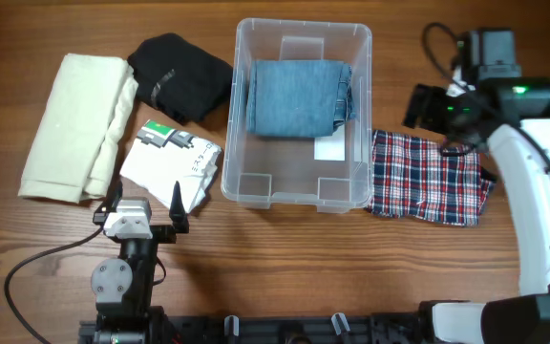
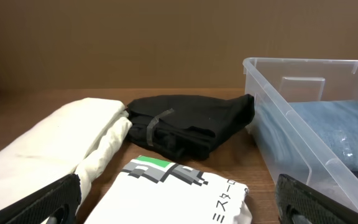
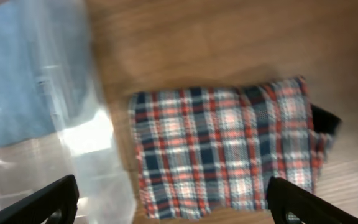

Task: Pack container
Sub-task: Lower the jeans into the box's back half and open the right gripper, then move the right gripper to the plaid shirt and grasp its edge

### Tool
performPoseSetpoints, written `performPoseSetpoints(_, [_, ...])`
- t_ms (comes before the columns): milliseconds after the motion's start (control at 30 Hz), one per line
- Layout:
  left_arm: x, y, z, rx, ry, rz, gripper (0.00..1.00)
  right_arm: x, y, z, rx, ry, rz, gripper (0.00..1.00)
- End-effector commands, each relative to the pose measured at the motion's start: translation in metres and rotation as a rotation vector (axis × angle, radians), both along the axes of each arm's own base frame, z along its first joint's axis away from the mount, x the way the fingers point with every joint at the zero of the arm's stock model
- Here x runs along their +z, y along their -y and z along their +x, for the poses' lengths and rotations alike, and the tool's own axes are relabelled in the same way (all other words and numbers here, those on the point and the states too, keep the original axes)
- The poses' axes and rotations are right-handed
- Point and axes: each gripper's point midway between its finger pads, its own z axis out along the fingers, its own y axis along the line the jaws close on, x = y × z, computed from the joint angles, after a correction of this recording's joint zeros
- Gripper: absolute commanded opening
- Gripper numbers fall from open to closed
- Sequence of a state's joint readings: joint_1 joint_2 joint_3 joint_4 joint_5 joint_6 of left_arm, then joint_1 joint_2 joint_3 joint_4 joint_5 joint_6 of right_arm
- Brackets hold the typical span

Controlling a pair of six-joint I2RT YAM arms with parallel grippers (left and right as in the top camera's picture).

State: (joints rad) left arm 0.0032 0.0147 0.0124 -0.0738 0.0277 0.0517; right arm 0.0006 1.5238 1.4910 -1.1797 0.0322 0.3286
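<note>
My right gripper will next turn and swing away from the container (image 1: 302,194). Then it will go down to the loose end of the plaid garment, where a dark fold sticks out.
The clear plastic container (image 1: 302,194) stands at the table's middle back with a folded blue denim garment (image 1: 298,97) inside; it also shows in the left wrist view (image 2: 272,74) and the right wrist view (image 3: 98,180). My left gripper (image 1: 145,202) is open and empty, just in front of a folded white printed shirt (image 1: 172,164) (image 2: 173,199). My right gripper (image 1: 434,107) is open and empty, held above the back edge of a folded plaid garment (image 1: 428,177) (image 3: 222,146) lying right of the container.
A folded cream garment (image 1: 76,124) (image 2: 48,149) lies at the far left. A folded black garment (image 1: 178,75) (image 2: 191,121) lies between it and the container. The right arm's white link (image 1: 533,210) runs along the right side of the table.
</note>
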Motion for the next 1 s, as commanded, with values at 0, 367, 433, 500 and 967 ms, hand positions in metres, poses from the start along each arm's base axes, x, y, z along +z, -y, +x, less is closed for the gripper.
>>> performPoseSetpoints(0, [-0.002,-0.001,0.0,0.004,0.0,0.019,1.0,-0.008,0.021,-0.014,-0.096,-0.055,0.105,0.99])
performPoseSetpoints(367, [-0.002,-0.001,0.0,0.004,0.001,0.019,1.0,-0.039,0.106,-0.066,-0.419,-0.192,0.093,1.0])
performPoseSetpoints(433, [-0.002,-0.001,0.0,0.004,0.0,0.019,1.0,-0.057,0.114,-0.076,-0.454,-0.222,0.102,1.0])
performPoseSetpoints(500, [-0.002,-0.001,0.0,0.004,0.0,0.019,1.0,-0.082,0.121,-0.085,-0.487,-0.239,0.109,1.0])
performPoseSetpoints(967, [-0.002,-0.001,0.0,0.004,0.001,0.019,1.0,-0.156,0.118,-0.073,-0.348,-0.115,0.186,1.0])
